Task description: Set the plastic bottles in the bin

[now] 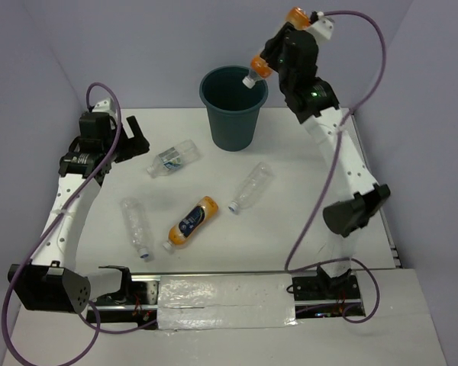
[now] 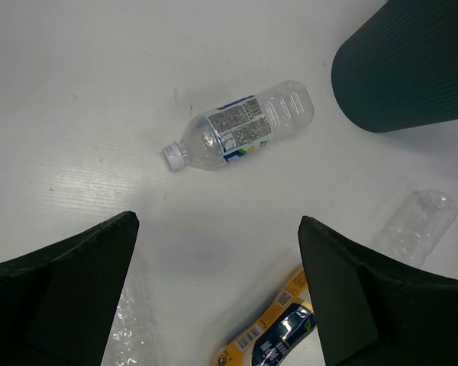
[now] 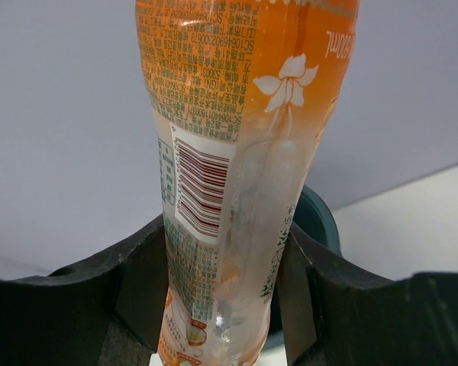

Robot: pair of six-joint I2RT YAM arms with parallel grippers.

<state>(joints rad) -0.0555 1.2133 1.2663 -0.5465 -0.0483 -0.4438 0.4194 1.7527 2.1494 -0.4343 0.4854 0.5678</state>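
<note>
The bin's opening (image 1: 227,88) (image 3: 311,227) is below my right gripper, to its left in the top view, so I will move the gripper toward it next, lower the bottle and let it go.
My right gripper (image 1: 278,47) is shut on the short orange bottle (image 1: 258,69) and holds it tilted, white cap down, over the right rim of the dark teal bin (image 1: 230,114). In the right wrist view the bottle (image 3: 237,137) sits between the fingers (image 3: 137,282), with the bin's rim (image 3: 323,221) behind it. Three clear bottles lie on the table: one left of the bin (image 1: 172,158), one at front left (image 1: 136,226), one in the middle (image 1: 253,186). The orange bottle with the dark blue label (image 1: 192,222) lies between them. My left gripper (image 1: 127,143) is open and empty, above the table left of the nearest clear bottle (image 2: 240,126).
The left wrist view also shows the bin's wall (image 2: 404,69), a clear bottle (image 2: 416,225) and the labelled orange bottle (image 2: 275,335). Purple cables loop from both arms. A taped strip (image 1: 225,301) runs along the table's near edge between the arm bases.
</note>
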